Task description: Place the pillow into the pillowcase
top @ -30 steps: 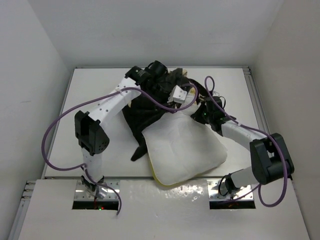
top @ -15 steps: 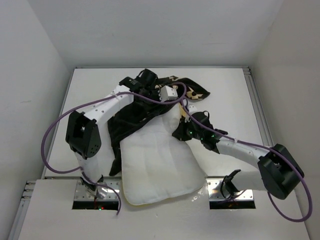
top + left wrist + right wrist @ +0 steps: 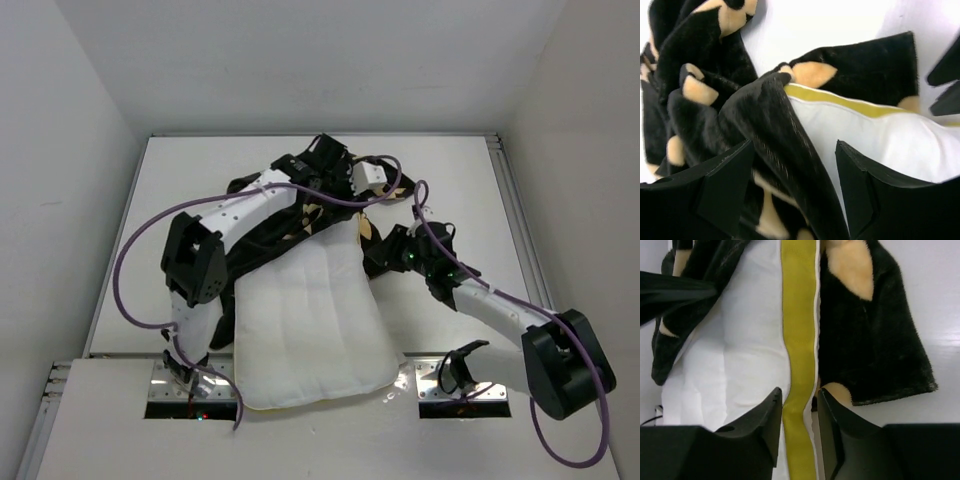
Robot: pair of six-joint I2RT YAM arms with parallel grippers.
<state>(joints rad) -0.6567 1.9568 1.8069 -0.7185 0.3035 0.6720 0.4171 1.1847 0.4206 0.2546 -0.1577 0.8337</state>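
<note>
My left gripper will next move down onto that fold (image 3: 336, 216) (image 3: 797, 145) of the pillowcase's black hem next to the pillow's yellow band, and then it will close.
The white quilted pillow (image 3: 310, 330) lies lengthwise from mid-table to the near edge, its far end tucked in the mouth of the black, beige-flowered pillowcase (image 3: 265, 225). My left gripper (image 3: 795, 145) is open at that mouth; the case's black hem (image 3: 775, 125) runs loosely between its fingers, beside the pillow's yellow band (image 3: 840, 100). From above, the left gripper (image 3: 340, 195) hovers over the case's far end. My right gripper (image 3: 799, 390) is open, straddling the yellow band (image 3: 799, 315) on the pillow's right edge, and a flap of pillowcase (image 3: 875, 340) lies beside it. Overhead, the right gripper (image 3: 380, 252) sits at the pillow's far right corner.
The white table (image 3: 470, 180) is boxed in by white walls on three sides. The pillow's near end overhangs the front edge between the two arm bases (image 3: 190, 385). Purple cables (image 3: 130, 270) loop off both arms.
Both grippers have opened from shut. The pillow swung from lying to the right to lying lengthwise toward the near edge. The left arm moved down, and the pillowcase shifted left.
</note>
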